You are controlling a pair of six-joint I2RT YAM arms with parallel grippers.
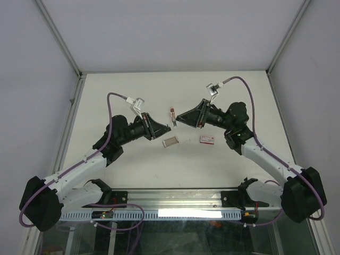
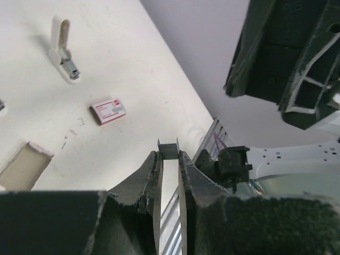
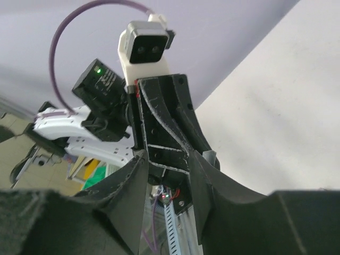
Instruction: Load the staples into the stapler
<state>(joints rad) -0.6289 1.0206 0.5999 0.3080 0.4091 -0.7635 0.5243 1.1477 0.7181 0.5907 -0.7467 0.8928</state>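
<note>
My left gripper should move back and down to the tabletop on the open cardboard tray's near side next, turning its fingers downward, because that spot is bare.
My left gripper [image 1: 169,127] [image 2: 169,154] is shut on a short grey metal staple strip [image 2: 169,149], pinched crosswise at its fingertips above the table. The white staples box [image 1: 207,139] [image 2: 108,110] with its red mark lies flat on the table, to the right of both grippers. The small stapler [image 1: 172,113] [image 2: 62,49] lies further back, its white top swung up. My right gripper [image 1: 178,118] [image 3: 169,158] faces the left one tip to tip, just apart, and stands open and empty. In the right wrist view the left gripper's fingers [image 3: 164,133] fill the gap.
A plain pinkish oblong [image 1: 170,142] [image 2: 21,167] lies on the table just in front of the grippers. A metal rail [image 1: 175,204] runs along the near edge between the arm bases. Upright frame posts [image 1: 74,101] stand at the table's back corners.
</note>
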